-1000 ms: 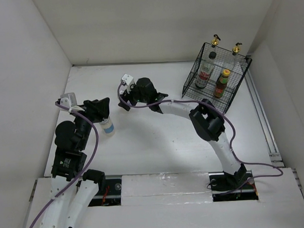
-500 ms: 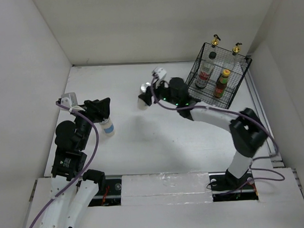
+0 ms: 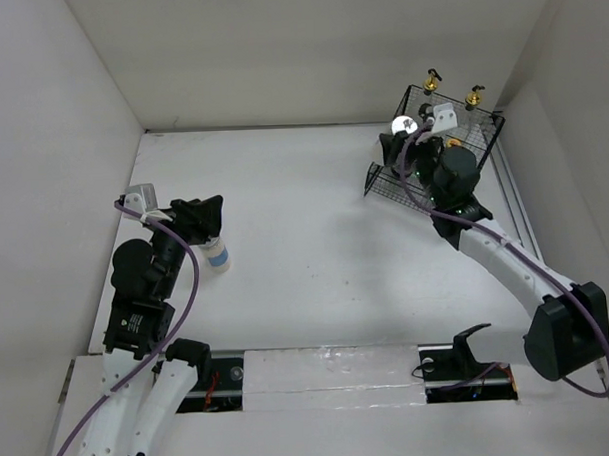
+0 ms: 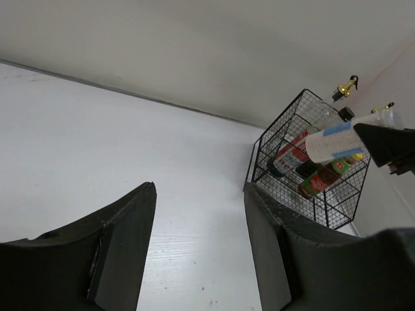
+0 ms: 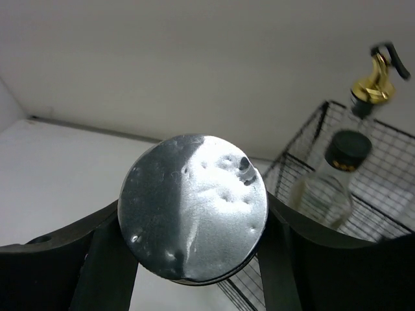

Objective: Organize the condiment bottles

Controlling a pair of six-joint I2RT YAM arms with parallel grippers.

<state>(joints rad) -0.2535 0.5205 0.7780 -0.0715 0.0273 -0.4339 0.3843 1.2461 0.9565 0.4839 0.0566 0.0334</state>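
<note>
The robot's right gripper next needs to lower the white bottle down inside the wire sides at the basket's free near corner (image 3: 390,182) and release it, since that corner lies below.
My right gripper (image 3: 406,136) is shut on a white bottle whose silver lid (image 5: 192,207) fills the right wrist view; its blue-banded body (image 4: 334,144) shows in the left wrist view. It hangs over the near left corner of the black wire basket (image 3: 383,175). Two clear glass bottles with gold pourers (image 3: 431,81) (image 3: 472,95) stand at the basket's back. A clear red-labelled bottle (image 4: 293,152) and a small yellow-capped one (image 4: 324,180) are inside too. A second white, blue-labelled bottle (image 3: 217,256) stands on the table just below my left gripper (image 3: 206,217), which is open and empty.
White walls enclose the table on the left, back and right. The basket (image 4: 337,207) sits tilted in the back right corner, close to the right wall. My right arm (image 3: 506,261) stretches along the table's right side.
My right arm has swung from the table's middle to the basket, carrying the silver-lidded bottle. The left arm and the bottle beside it have not moved.
</note>
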